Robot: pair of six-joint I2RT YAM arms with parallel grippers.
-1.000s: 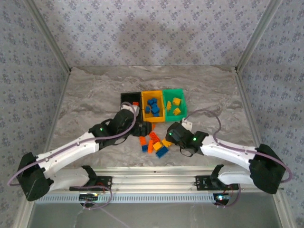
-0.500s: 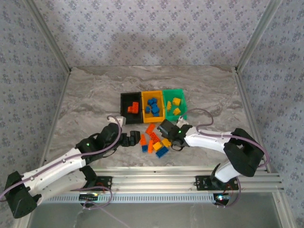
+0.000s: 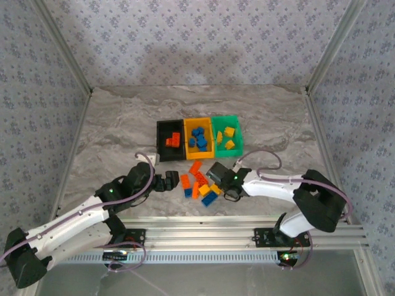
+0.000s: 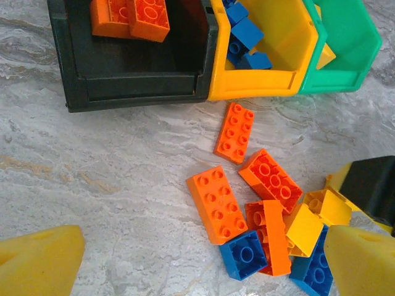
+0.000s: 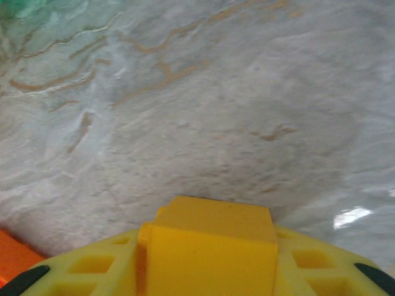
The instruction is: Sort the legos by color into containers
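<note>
I will raise my right gripper and carry the yellow lego outward over the green bin, then release it. That bin of yellow bricks is outward of the gripper.
The loose legos lie in a pile in front of the containers: orange, blue and yellow bricks. The black bin holds orange bricks, the yellow-orange bin holds blue ones, and the green bin holds yellow ones. My left gripper hovers open at the pile's left edge, its yellow fingers wide apart and empty. My right gripper is down at the pile's right side, shut on a yellow lego that sits between its fingers.
The three bins stand joined in a row mid-table, just beyond the pile. Marble tabletop stretches bare to the left, right and behind the bins. The right gripper's black body sits beside the pile's right edge.
My left arm has pulled back from the black bin toward the near left, staying open. My right gripper reached into the pile and closed on a yellow lego.
</note>
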